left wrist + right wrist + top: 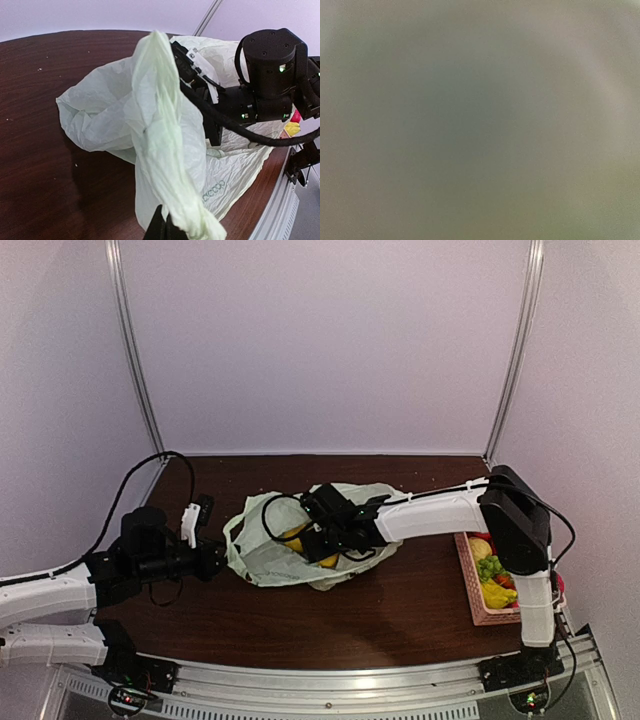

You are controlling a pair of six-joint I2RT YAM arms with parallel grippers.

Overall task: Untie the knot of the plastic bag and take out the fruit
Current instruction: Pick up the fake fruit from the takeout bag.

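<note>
My right gripper lifts from the bag point(262, 552) next and moves over the pink basket to release, since that lies to its right in the top view.
The pale green plastic bag point(262, 552) lies in the middle of the table, its mouth pulled open. My left gripper point(167, 227) is shut on a twisted handle strip of the bag point(160, 125) and holds it stretched toward me; from above it sits at the bag's left edge point(222, 552). My right gripper point(312, 538) reaches into the bag's mouth beside yellow fruit point(296, 537). Plastic pressed against the lens blurs the right wrist view, so its jaws do not show. I cannot make out the knot.
A pink basket point(495, 618) at the right table edge holds yellow, green and red fruit. The right arm's black wrist point(270, 65) hangs over the bag. The dark wooden table point(400, 610) ends at a metal rail in front.
</note>
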